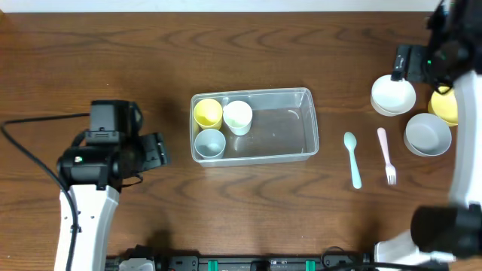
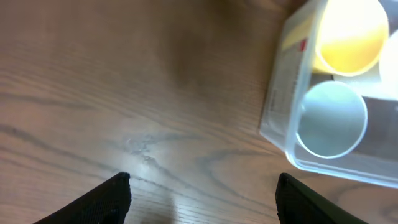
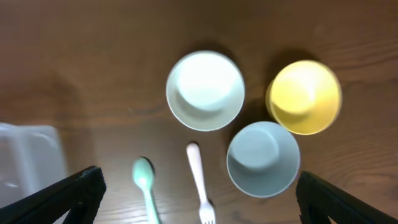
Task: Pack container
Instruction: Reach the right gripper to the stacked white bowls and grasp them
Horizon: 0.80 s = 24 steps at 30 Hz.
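My right gripper lowers with open fingers onto the white bowl's rim on the container side next, since that rim stands clear of the yellow and pale-blue bowls.
The clear container (image 1: 286,129) stands mid-table and holds a yellow cup (image 1: 208,113), a white cup (image 1: 237,117) and a pale-blue cup (image 1: 210,142) at its left end. My left gripper (image 1: 160,149) is open and empty just left of it. The left wrist view shows its fingers (image 2: 202,193) apart over bare wood, with the container's corner (image 2: 283,93) at the right. My right gripper (image 1: 404,66) hovers open above the far right. Its wrist view shows the fingers (image 3: 199,193) wide apart over a white bowl (image 3: 205,90), a yellow bowl (image 3: 305,96) and a pale-blue bowl (image 3: 263,158).
A teal spoon (image 1: 352,158) and a pink fork (image 1: 386,154) lie between the container and the bowls; both also show in the right wrist view, spoon (image 3: 146,186) and fork (image 3: 199,180). The white bowl (image 1: 392,95), yellow bowl (image 1: 444,107) and pale-blue bowl (image 1: 428,134) cluster at the right.
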{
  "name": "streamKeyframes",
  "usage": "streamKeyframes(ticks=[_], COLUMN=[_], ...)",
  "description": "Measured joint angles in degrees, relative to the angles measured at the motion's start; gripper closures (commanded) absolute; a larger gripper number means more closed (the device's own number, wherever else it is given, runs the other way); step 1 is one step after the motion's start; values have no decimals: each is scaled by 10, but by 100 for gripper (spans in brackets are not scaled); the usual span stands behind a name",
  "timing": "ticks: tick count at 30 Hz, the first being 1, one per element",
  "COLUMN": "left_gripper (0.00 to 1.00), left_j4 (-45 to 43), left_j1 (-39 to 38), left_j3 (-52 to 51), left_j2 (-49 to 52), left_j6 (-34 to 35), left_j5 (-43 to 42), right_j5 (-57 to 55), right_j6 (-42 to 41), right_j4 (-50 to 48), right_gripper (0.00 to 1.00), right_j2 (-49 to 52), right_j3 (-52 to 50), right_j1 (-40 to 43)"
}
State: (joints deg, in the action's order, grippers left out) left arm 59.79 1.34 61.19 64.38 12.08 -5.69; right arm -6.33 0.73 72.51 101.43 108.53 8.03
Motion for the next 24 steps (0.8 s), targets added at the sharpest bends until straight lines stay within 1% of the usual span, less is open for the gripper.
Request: streamKeyframes(ticks=[5, 15, 21, 24], left_gripper=[25, 25, 25, 25], left_j4=[1, 2, 2, 2], left_j1=[14, 15, 15, 15], left_j3=[0, 0, 0, 0], left_j2=[0, 0, 0, 0], left_j6=[0, 0, 0, 0], left_j5=[-4, -5, -6, -6], right_j5=[1, 18, 18, 18], right_j6=[29, 45, 45, 42], right_j4=[-21, -75, -85, -90], right_gripper=[1, 1, 11, 23], right_j2=[88, 228, 292, 304], right_j3=[0, 0, 0, 0], right_j1=[0, 0, -2, -5])
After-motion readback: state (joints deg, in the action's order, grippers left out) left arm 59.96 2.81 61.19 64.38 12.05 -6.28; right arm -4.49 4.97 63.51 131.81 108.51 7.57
